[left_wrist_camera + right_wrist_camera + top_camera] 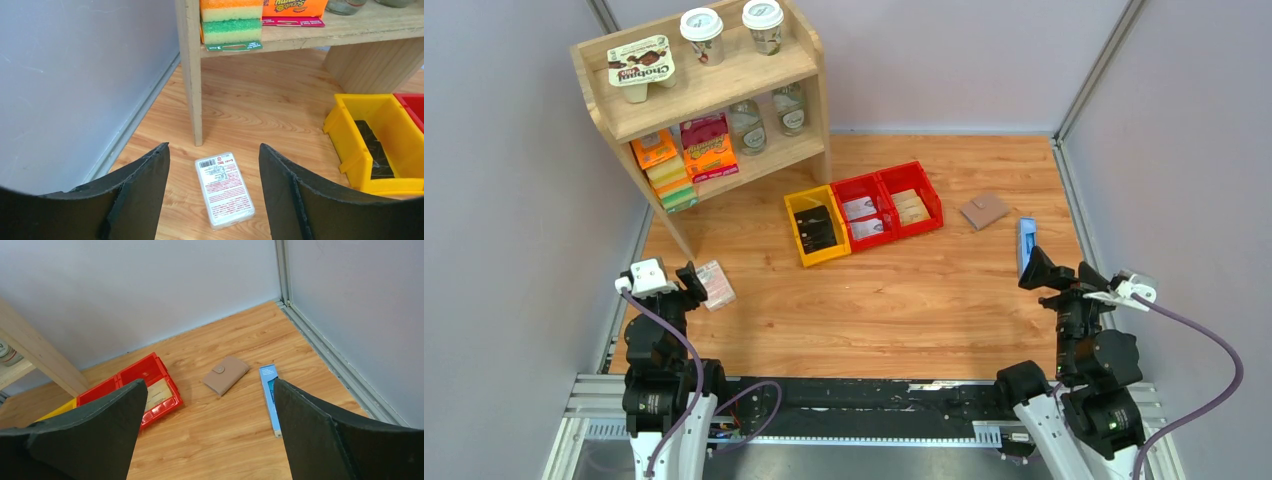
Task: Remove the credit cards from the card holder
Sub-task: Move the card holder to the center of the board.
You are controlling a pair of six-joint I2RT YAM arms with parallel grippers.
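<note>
The closed card holder's near edge (987, 225) (226, 390) lies clear of the blue box, so my right gripper reaches outward next, turns and lowers onto that edge.
The card holder (983, 211) lies closed on the table at the far right, brown side up, with a snap tab; it also shows in the right wrist view (226, 375). The credit cards are hidden inside it. My right gripper (1052, 273) is open and empty, hovering near the table's right front, well short of the holder; its jaws stand wide apart in the right wrist view (207, 405). My left gripper (686, 287) is open and empty at the left front; in the left wrist view (214, 170) it stands over a pink-and-white packet (223, 188).
A narrow bright-blue box (1026, 243) lies right of the holder, beside my right gripper. Yellow (796, 227) and red (886, 180) bins sit mid-table. A wooden shelf (809, 95) with cups, jars and sponges stands at the back left. Grey walls enclose the table.
</note>
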